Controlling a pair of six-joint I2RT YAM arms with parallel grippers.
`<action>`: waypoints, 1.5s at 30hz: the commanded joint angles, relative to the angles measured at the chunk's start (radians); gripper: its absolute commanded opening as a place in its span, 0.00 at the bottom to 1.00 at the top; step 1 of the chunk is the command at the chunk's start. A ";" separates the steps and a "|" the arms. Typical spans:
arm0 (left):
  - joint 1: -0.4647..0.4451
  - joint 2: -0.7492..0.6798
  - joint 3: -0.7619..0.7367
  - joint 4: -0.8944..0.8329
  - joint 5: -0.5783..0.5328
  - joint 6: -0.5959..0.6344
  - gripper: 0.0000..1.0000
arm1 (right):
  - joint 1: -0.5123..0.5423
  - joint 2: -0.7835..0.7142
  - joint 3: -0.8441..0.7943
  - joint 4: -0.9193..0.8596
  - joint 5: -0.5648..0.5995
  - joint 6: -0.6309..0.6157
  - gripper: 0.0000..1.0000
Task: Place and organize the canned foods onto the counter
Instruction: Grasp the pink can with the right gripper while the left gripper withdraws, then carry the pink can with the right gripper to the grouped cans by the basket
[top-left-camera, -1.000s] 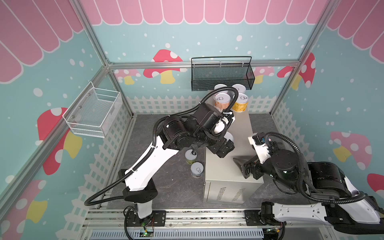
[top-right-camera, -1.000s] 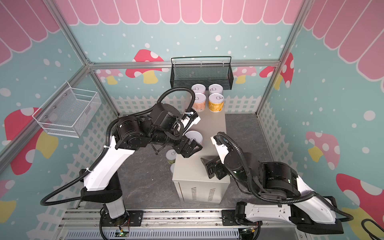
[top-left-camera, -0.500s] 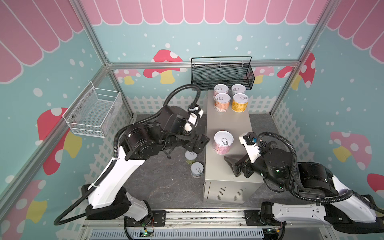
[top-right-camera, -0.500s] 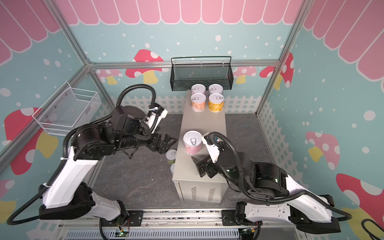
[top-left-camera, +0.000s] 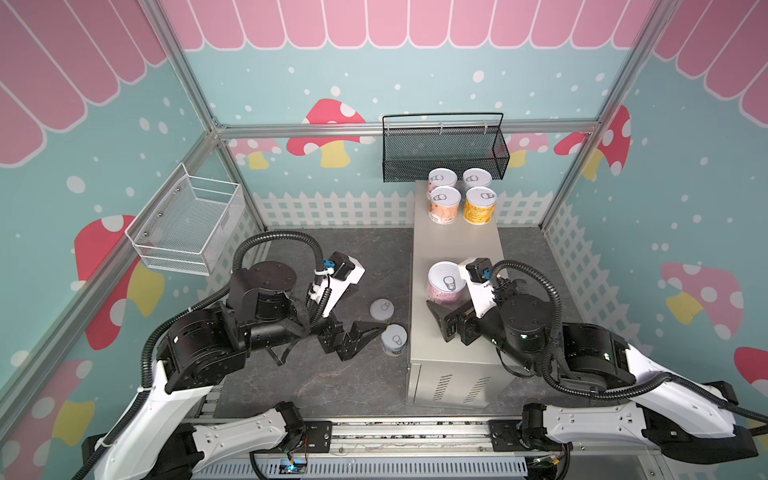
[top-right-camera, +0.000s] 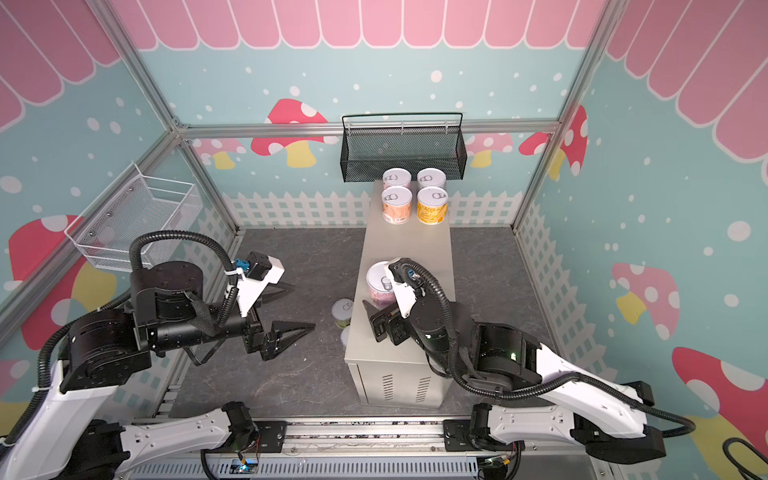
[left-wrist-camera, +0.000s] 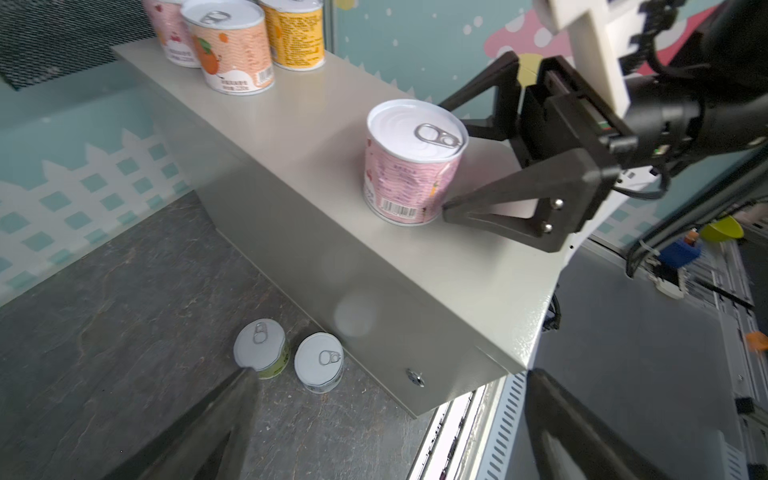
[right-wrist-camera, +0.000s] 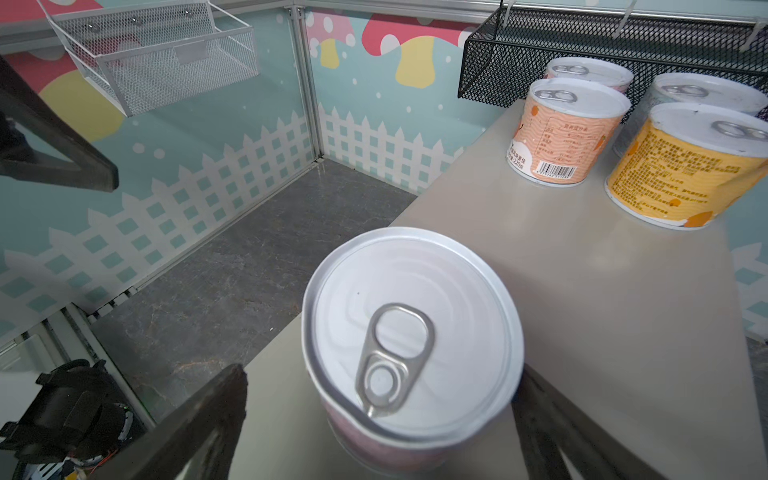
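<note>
My right gripper needs to push outward around the pink can next, around its body (top-left-camera: 442, 294) (right-wrist-camera: 384, 449), and close, as only the can's near side is between my fingers, just outward.
The counter (top-left-camera: 457, 245) carries several cans at its far end, among them a peach one (top-left-camera: 444, 204) and a yellow one (top-left-camera: 480, 205). A pink can (top-left-camera: 444, 282) stands upright mid-counter. My right gripper (right-wrist-camera: 378, 374) is open with a finger on each side of this can (right-wrist-camera: 411, 332); one finger (left-wrist-camera: 490, 203) lies close against its base. Two cans (left-wrist-camera: 261, 349) (left-wrist-camera: 319, 361) stand on the dark floor beside the counter (left-wrist-camera: 291, 124). My left gripper (top-right-camera: 303, 306) is open and empty, hovering left of the counter near those floor cans (top-left-camera: 382, 309) (top-left-camera: 394, 338).
A black mesh basket (top-left-camera: 444, 153) hangs on the back wall just above the far cans. A white wire basket (top-left-camera: 187, 224) hangs on the left wall. A white picket fence rims the floor, and a metal rail (top-left-camera: 374, 432) runs along the front.
The left gripper left the pink can on the counter and drew back left towards the floor cans. The right gripper advanced until its fingers flank the pink can.
</note>
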 joint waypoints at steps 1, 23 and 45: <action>0.002 0.041 -0.021 0.048 0.140 0.100 0.99 | 0.001 0.008 -0.018 0.082 0.077 0.019 0.97; 0.071 -0.024 -0.254 0.372 0.297 0.046 0.99 | -0.457 -0.010 -0.109 0.199 -0.104 -0.067 0.63; 0.180 0.050 -0.315 0.474 0.449 -0.025 0.99 | -0.797 0.190 -0.051 0.370 -0.439 -0.206 0.74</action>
